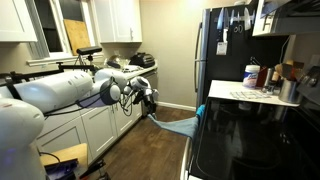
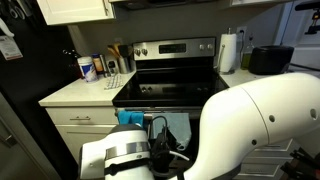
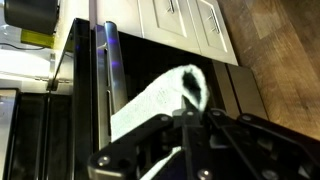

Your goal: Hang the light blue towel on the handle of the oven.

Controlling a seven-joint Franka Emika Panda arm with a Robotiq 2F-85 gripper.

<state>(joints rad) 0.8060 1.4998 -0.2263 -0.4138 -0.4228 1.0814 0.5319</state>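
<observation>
I should next move my gripper away from the oven (image 1: 250, 140) toward the white cabinets across the floor, then release the towel's near end, since its far part reaches the oven's handle.
The light blue towel (image 1: 178, 124) stretches from my gripper (image 1: 150, 102) across to the front edge of the black oven (image 1: 250, 140). Its far end lies at the oven's front, where the handle is. In the wrist view the towel (image 3: 150, 98) looks pale and rolled. It lies over the oven door beside the silver handle bar (image 3: 110, 70), and my gripper (image 3: 190, 125) is shut on its near end. In an exterior view my arm hides most of the oven door, and a piece of towel (image 2: 178, 128) shows in front of the oven (image 2: 175, 92).
A black fridge (image 1: 225, 45) stands beyond the oven, with a counter of bottles (image 1: 256, 88) beside it. White cabinets (image 1: 95, 125) line the opposite side across a narrow wood floor (image 1: 150, 150). A paper towel roll (image 2: 229, 50) and a black appliance (image 2: 270, 60) stand to the right of the oven.
</observation>
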